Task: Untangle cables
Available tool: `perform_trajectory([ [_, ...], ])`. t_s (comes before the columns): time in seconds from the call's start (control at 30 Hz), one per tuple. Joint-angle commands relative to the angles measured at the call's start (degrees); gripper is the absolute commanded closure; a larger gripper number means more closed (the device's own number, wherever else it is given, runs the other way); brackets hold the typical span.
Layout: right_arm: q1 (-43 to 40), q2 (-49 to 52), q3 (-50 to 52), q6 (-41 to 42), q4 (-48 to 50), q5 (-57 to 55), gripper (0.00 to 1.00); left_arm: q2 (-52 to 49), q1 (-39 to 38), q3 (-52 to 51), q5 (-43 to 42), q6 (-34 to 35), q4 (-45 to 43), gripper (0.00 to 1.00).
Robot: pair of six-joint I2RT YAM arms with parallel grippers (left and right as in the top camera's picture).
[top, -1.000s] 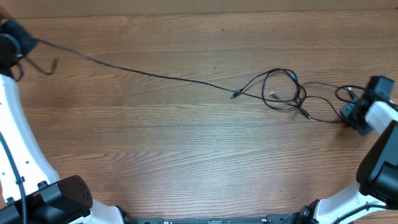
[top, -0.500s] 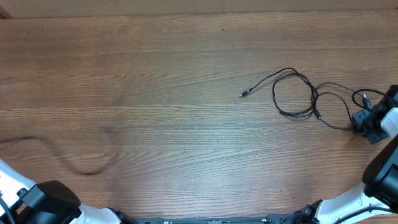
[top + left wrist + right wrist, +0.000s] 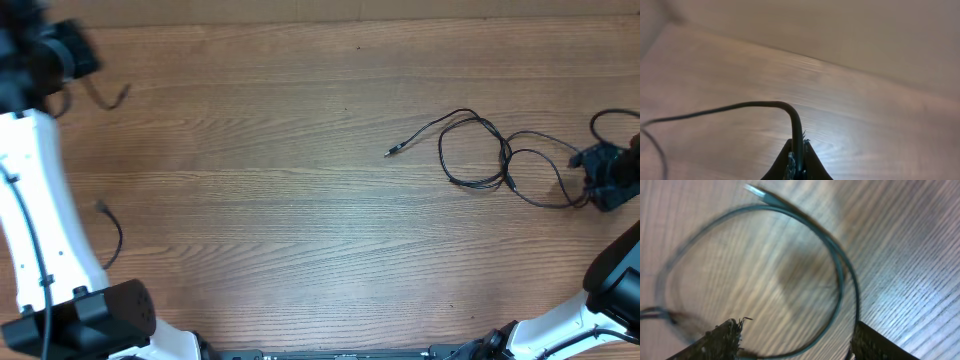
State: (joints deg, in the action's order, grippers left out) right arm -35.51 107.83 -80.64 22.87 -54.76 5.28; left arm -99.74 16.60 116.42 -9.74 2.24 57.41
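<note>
I will move my left gripper back and down toward the tabletop [image 3: 114, 200] next, beside the stretch of black cable, to release the third cable, because it hangs above the table.
Two thin black cables [image 3: 478, 150] lie looped over each other at the right of the table, with one plug end [image 3: 390, 152] pointing left. My right gripper [image 3: 603, 176] sits just right of them, open. Its wrist view shows the fingers [image 3: 720, 341] wide apart over a cable loop [image 3: 840, 275] with a plug [image 3: 756, 190], gripping nothing. My left gripper [image 3: 72, 52] is at the far left back corner, shut on a third cable [image 3: 755, 105] that arcs away to the left. A bit of that cable [image 3: 108, 96] hangs below the gripper.
Another black cable stretch [image 3: 114, 236] lies by the left arm's white link [image 3: 35, 200] near the left edge. The wooden table [image 3: 280, 200] spans the view. Both arm bases stand along the front edge.
The long cable once stretched from my left gripper to the tangle has come free and gone left with the arm. My right gripper has opened and let go of its cable.
</note>
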Motion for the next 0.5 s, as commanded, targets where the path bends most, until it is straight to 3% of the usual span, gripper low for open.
perform_trajectory([
  [0.0,1.8,-2.9,-3.8,-0.3,-1.8,1.9,0.29,-1.0,-5.3,1.0,3.4,-14.2,-0.3,0.96],
  [0.03,2.5,-3.8,-4.2,-0.3,-2.0,1.9,0.25,-1.2,-6.5,1.0,5.3,-14.8,-0.3,0.96],
  [0.07,3.0,-4.6,-4.2,-0.3,-2.0,1.8,0.09,-1.5,-7.2,1.0,6.8,-15.0,-0.3,0.96],
  [0.1,3.7,-5.6,-4.2,-0.2,-2.0,1.2,0.0,-1.8,-7.8,1.0,8.2,-15.1,-0.2,0.96],
  [0.17,5.2,-7.4,-4.2,-0.2,-2.0,-0.8,0.0,-2.5,-8.2,1.0,8.7,-15.0,1.5,0.96],
  [0.27,7.6,-10.2,-4.2,-0.2,-2.0,-3.7,0.0,-3.8,-8.3,1.0,6.0,-9.5,7.8,0.96],
  [0.47,11.5,-14.5,-4.2,-0.2,-1.6,-6.1,0.0,-6.4,-8.3,0.9,-1.3,-0.7,25.1,0.96],
])
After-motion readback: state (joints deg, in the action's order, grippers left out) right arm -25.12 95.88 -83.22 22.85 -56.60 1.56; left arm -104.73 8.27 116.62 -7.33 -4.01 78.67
